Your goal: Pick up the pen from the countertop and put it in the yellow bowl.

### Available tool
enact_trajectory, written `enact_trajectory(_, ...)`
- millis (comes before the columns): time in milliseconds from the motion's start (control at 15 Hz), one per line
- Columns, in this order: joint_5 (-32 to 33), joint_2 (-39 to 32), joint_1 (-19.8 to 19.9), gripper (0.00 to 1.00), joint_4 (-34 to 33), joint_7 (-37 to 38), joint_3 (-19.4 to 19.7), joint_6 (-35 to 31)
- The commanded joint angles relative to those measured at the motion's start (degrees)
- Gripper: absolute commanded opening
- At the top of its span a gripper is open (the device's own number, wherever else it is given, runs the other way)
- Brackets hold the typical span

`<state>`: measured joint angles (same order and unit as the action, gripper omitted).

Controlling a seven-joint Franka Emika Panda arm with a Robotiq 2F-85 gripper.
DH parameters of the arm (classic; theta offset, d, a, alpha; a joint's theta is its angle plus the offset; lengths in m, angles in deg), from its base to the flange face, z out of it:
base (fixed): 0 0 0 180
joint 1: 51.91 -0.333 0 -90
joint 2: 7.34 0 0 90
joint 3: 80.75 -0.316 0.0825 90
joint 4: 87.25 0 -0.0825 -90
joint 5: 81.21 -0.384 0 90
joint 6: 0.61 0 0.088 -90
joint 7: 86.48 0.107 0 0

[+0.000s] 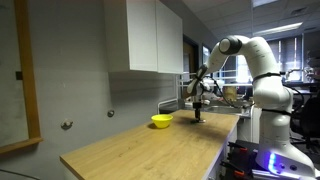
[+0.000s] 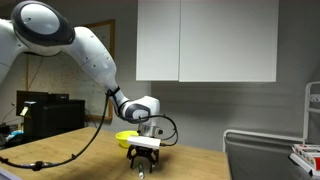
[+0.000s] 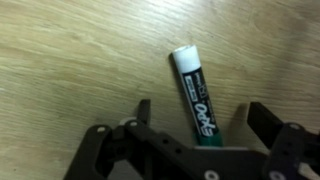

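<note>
I will keep my gripper low and in place and first close both fingers onto the pen's green body (image 3: 203, 113) to get the pen.
The pen (image 3: 195, 95) is a dark green Expo marker with a white end, lying on the wooden countertop (image 3: 70, 60). In the wrist view my gripper (image 3: 196, 118) is open, its two fingers on either side of the pen and not touching it. In both exterior views the gripper (image 1: 198, 116) (image 2: 142, 166) hangs low over the countertop (image 1: 150, 150); the pen shows beneath it in the second. The yellow bowl (image 1: 162, 121) (image 2: 128, 139) sits on the countertop close beside the gripper.
White wall cabinets (image 1: 145, 35) (image 2: 205, 40) hang above the countertop. A wall runs along the counter's far side (image 1: 70, 80). A metal rack (image 2: 265, 150) stands at one end. Cluttered shelves (image 1: 230, 95) lie behind the arm.
</note>
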<state>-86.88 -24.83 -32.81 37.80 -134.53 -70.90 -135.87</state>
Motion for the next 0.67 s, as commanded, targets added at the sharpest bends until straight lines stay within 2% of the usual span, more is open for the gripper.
enact_trajectory(0,2.6,0.6,-0.62,0.75,1.8,0.61,-0.23,-2.71)
enact_trajectory(267,4.3,1.59,-0.75,0.43,3.0,1.28,0.02,-3.88)
enact_trajectory(600,7.3,7.48,-1.47,0.09,7.36,4.26,1.05,-4.08)
